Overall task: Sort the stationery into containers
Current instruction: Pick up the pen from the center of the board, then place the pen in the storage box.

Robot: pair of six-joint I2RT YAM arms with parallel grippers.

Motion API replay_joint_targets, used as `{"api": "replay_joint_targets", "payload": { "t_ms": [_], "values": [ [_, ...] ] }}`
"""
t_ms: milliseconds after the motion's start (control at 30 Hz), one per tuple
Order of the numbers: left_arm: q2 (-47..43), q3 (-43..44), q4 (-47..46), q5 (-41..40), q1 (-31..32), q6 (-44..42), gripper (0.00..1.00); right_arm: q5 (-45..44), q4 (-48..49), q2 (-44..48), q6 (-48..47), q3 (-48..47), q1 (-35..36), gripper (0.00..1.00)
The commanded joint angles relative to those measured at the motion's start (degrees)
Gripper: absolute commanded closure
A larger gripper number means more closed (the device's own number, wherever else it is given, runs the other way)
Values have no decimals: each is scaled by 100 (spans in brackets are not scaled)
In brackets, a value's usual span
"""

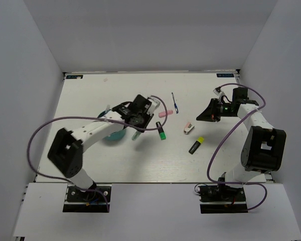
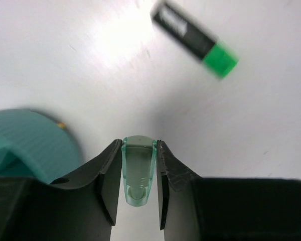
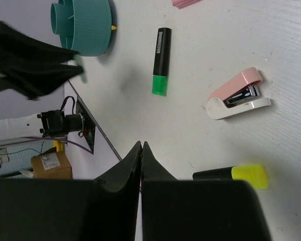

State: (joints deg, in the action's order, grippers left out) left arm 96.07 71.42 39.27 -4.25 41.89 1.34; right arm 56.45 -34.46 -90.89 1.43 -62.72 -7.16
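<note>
The left gripper swings to the left in the top view next, turning, then brings the mint-green marker [image 1: 135, 134] over the teal organiser's far part.
My left gripper [image 2: 138, 150] is shut on the mint-green marker [image 2: 138, 170], held above the table just right of the round teal organiser [image 2: 25, 145]. In the top view the left gripper [image 1: 135, 124] holds the marker [image 1: 135, 134] by the organiser [image 1: 114, 134], which the arm partly hides. A black-green highlighter [image 1: 161, 130] lies just to the right. A pink eraser [image 1: 165, 113], a blue pen [image 1: 175, 102], a white-pink piece [image 1: 188, 127] and a black-yellow highlighter [image 1: 196, 145] lie in the middle. My right gripper [image 3: 141, 146] is shut and empty, at the right [image 1: 206, 115].
White walls close in the table on the left, back and right. The right wrist view shows the organiser [image 3: 85, 25], the black-green highlighter [image 3: 161, 60], the white-pink piece [image 3: 238, 95] and the black-yellow highlighter [image 3: 231, 174].
</note>
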Motion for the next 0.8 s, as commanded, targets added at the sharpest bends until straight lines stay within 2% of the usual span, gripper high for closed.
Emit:
{"api": "replay_joint_targets", "payload": {
  "t_ms": [0, 133, 367, 500, 767],
  "values": [
    [-1204, -136, -805, -425, -154, 524, 100, 296, 9, 151, -108, 40, -31, 100],
    [-1810, -418, -1534, -1331, -444, 508, 100, 384, 62, 177, -99, 93, -31, 100],
    [-1750, -585, -2352, -1631, -1252, 332, 100, 543, 133, 151, -99, 172, -22, 100],
    [-1435, -611, -2880, -1886, -1420, 349, 100, 648, 159, 133, -99, 172, -31, 100],
    [-1064, -708, -3205, -1930, -1622, 455, 100, 885, 88, 63, -319, 146, -40, 100]
  ]
}}
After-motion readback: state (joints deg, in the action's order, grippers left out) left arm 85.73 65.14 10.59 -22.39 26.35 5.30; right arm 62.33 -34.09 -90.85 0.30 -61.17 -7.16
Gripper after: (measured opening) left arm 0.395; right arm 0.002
